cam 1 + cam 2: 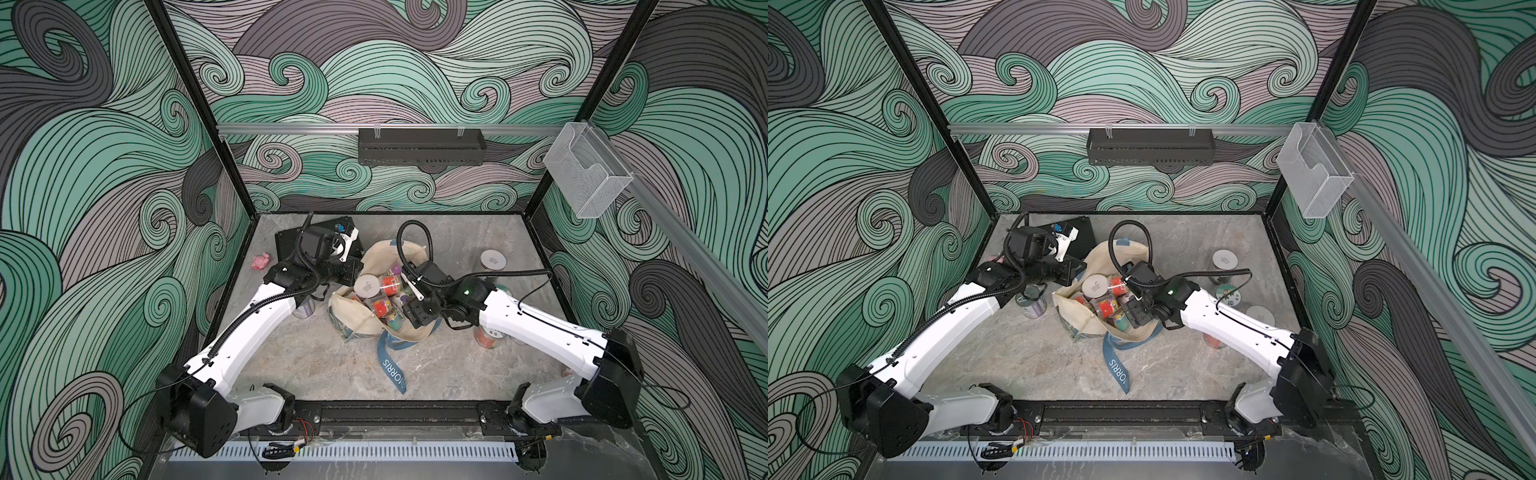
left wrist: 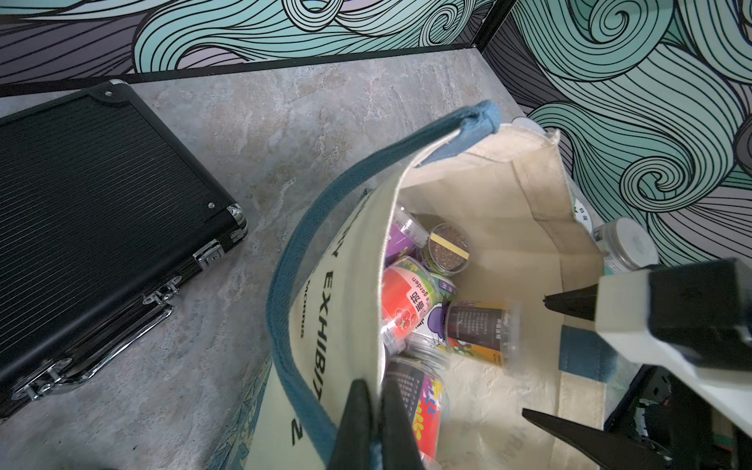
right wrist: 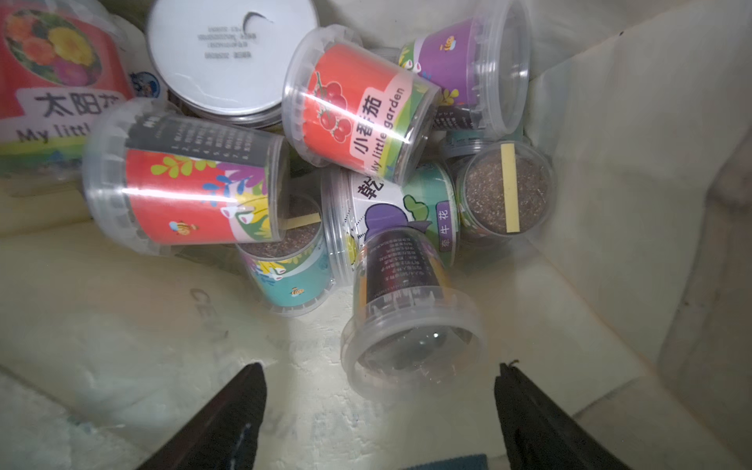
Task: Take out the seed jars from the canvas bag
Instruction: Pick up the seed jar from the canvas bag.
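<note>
The clear lid lies below, turned toward the right gripper's open fingers, so the right gripper will next lower them around the rim of the clear lid of the small jar (image 3: pixel 413 346) and close.
The canvas bag (image 1: pixel 384 253) lies open in the middle of the table, its blue strap (image 1: pixel 390 365) trailing toward the front. My left gripper (image 2: pixel 376 423) is shut on the bag's rim (image 2: pixel 346 309), holding the mouth up. Several seed jars fill the bag: a red-labelled one (image 3: pixel 358 118), a white-lidded one (image 3: pixel 232 53), and a small clear one (image 3: pixel 411 325) lying on its side. My right gripper (image 3: pixel 380 368) is inside the bag's mouth, open wide, its tips just short of that clear jar and holding nothing.
Other jars stand on the table outside the bag: one with a white lid (image 1: pixel 493 261) at the back right, one (image 1: pixel 488 336) beneath the right arm, one (image 1: pixel 305 309) under the left arm. A black ribbed case (image 2: pixel 101 211) lies at the back left, with a pink toy (image 1: pixel 262 262) beside it.
</note>
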You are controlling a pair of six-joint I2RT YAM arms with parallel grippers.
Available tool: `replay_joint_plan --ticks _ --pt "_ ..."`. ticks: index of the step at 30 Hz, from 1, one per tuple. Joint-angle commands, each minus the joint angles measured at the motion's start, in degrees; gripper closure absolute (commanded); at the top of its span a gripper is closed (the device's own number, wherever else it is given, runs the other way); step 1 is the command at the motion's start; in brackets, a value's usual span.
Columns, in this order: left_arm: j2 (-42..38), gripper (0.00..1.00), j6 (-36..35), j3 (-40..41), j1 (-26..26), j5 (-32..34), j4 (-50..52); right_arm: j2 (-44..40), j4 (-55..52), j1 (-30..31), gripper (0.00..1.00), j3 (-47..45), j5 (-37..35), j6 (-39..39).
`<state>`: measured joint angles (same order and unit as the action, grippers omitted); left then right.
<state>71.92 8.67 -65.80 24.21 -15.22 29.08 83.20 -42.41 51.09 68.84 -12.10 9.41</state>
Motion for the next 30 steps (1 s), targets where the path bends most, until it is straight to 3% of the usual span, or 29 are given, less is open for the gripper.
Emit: replay_joint_plan --ticks 1,18,27,30 --pt "0.3 1.00 0.7 -1.4 0.4 -0.7 0.1 1.9 -1.7 -0.9 0.14 1.8 -2.3 0.3" --pt "0.3 1.00 0.7 -1.5 0.4 -1.6 0.1 5.7 -0.3 -2.6 0.20 -2.6 7.0 5.6" --pt "0.0 1.00 0.7 -1.5 0.3 -1.7 0.0 5.5 -0.1 -1.6 0.31 -2.0 7.6 7.3" --pt "-0.2 1.00 0.7 -1.4 0.3 -1.7 0.1 4.5 -0.7 -1.5 0.39 -1.3 6.8 8.2"
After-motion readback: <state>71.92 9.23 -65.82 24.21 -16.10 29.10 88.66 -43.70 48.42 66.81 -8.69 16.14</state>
